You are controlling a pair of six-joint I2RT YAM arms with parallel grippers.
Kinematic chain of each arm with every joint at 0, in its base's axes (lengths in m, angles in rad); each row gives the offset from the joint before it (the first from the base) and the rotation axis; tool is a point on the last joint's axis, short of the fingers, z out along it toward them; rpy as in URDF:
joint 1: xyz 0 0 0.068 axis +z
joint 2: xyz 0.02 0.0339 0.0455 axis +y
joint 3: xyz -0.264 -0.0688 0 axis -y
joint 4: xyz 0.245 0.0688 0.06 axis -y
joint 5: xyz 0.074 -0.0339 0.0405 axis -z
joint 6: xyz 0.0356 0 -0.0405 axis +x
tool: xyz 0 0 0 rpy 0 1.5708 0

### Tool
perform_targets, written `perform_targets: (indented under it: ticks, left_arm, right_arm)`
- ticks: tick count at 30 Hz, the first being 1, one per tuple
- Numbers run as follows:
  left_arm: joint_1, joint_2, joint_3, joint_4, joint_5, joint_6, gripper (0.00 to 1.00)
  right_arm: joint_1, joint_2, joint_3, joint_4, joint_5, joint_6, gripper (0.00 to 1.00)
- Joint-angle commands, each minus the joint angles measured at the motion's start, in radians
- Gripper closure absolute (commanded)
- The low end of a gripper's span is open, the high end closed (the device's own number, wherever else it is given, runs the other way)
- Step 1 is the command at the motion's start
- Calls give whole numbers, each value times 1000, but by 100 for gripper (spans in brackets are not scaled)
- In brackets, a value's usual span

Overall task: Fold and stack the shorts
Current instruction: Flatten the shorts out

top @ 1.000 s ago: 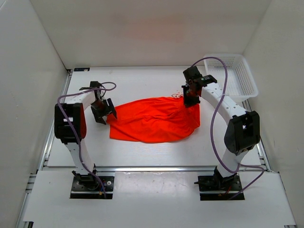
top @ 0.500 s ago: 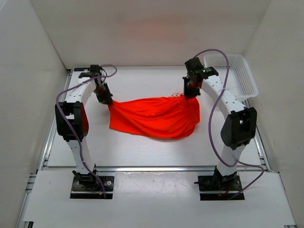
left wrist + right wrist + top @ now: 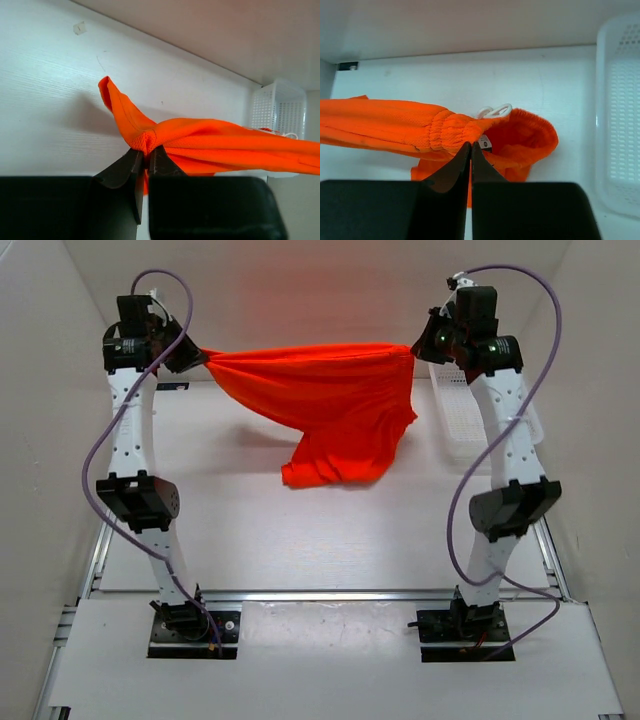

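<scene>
I will draw my left gripper back toward my base and release the bunched corner while it is still above the table, since the shorts (image 3: 325, 400) hang stretched between both arms.
A pair of bright orange mesh shorts (image 3: 325, 400) hangs in the air, stretched between both raised arms, its lower part drooping toward the table. My left gripper (image 3: 200, 355) is shut on a bunched corner of the shorts (image 3: 150, 135) at the upper left. My right gripper (image 3: 418, 348) is shut on the elastic waistband (image 3: 451, 131), beside the white drawstring (image 3: 495, 111) and a small label. The waist opening (image 3: 527, 132) gapes just right of that grip.
A white plastic basket (image 3: 470, 410) stands at the back right of the table, partly behind the right arm, also the basket (image 3: 622, 125) in the right wrist view. White walls enclose the table (image 3: 250, 530) on the left, back and right.
Both arms have risen high and spread apart, lifting the shorts off the table. The left gripper, open beside the cloth a second ago, shut on its left corner.
</scene>
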Motion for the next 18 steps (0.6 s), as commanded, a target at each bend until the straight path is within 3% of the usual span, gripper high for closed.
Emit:
perform_targets:
  ticks: [1, 4, 9, 10, 11, 12, 13, 14, 16, 18]
  left_arm:
    - [14, -190, -69, 33, 32, 6, 90]
    - [14, -318, -304, 42, 20, 37, 90]
    - [-10, -672, -822, 104, 20, 26, 90]
    - [-30, -721, -997, 128, 20, 17, 85]
    - [-30, -816, -1087, 128, 8, 3, 73]
    - [-42, -864, -1175, 128, 7, -7, 52]
    - [-42, -905, -1344, 137, 7, -18, 30]
    - [-42, -974, -1420, 137, 7, -30, 0]
    - [-42, -1018, -1573, 137, 7, -73, 0]
    - [-55, -1048, -1599, 137, 41, -96, 2]
  right_arm:
    - [17, -213, -166, 141, -18, -39, 100]
    - [41, -399, -371, 168, 22, -56, 100]
    - [74, -782, -971, 210, 109, -29, 100]
    - [74, -841, -1058, 210, 129, -15, 100]
    - [74, -960, -1228, 210, 155, 8, 97]
    - [74, -1023, -1312, 193, 172, 65, 89]
    - [83, -1081, -1387, 163, 181, 91, 71]
    - [83, -1190, -1454, 139, 201, 120, 36]
    - [83, -1313, -1590, 57, 212, 229, 22]
    - [83, -1367, -1645, 41, 195, 328, 24]
